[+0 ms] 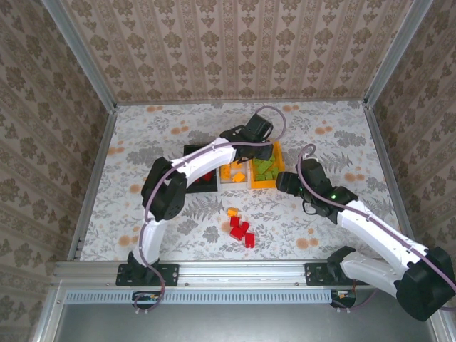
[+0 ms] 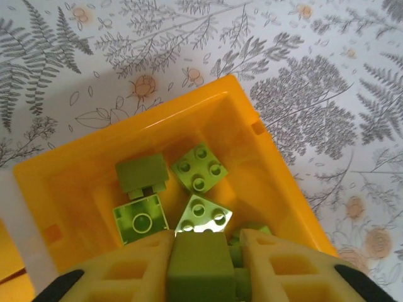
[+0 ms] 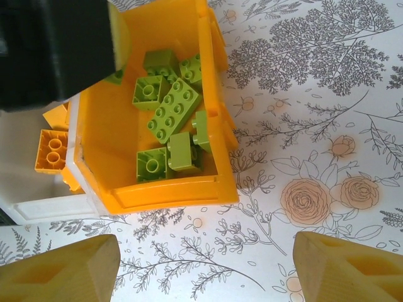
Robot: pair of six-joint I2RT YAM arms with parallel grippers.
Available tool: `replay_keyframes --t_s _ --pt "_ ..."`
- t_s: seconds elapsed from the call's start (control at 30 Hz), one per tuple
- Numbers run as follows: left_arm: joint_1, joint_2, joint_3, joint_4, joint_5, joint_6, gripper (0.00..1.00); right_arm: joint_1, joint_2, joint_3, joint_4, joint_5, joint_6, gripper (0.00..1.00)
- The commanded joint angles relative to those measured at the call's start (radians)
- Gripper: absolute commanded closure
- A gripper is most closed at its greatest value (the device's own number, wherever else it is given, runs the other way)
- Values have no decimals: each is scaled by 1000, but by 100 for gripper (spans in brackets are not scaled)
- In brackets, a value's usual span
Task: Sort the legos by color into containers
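The orange lego is still outside the white bin, so my right gripper will move back and down around it.
The containers stand joined in a row: black bin (image 1: 201, 187), white bin (image 1: 235, 181) and orange bin (image 1: 265, 183). My left gripper (image 1: 263, 149) hangs over the orange bin (image 2: 277, 189). A light green lego (image 2: 201, 264) sits between its fingers; the left pad touches it and its studs touch the right pad. Several green legos (image 3: 173, 110) lie in that bin. Orange-yellow legos (image 3: 50, 150) lie in the white bin. Red legos (image 1: 241, 229) and one orange lego (image 1: 232, 211) rest on the table. My right gripper (image 3: 204, 264) stands open and empty just near of the orange bin (image 3: 170, 192).
The table has a floral cloth (image 1: 142, 142), with patterned walls and metal rails (image 1: 92, 178) round it. The left arm (image 1: 192, 164) arches over the black and white bins. A red lego (image 1: 206, 175) lies in the black bin.
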Motion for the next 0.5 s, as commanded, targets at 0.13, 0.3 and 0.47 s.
replay_keyframes --t_s 0.13,0.3,0.47 --pt "7 -103 -7 22 51 -13 31 -5 -11 -17 1 -88 -37 25" --pt "5 -325 -238 141 51 -53 10 40 31 -16 55 -198 -93 25" --pt "-22 -607 -567 220 -20 -95 0 217 169 64 39 -195 -187 25"
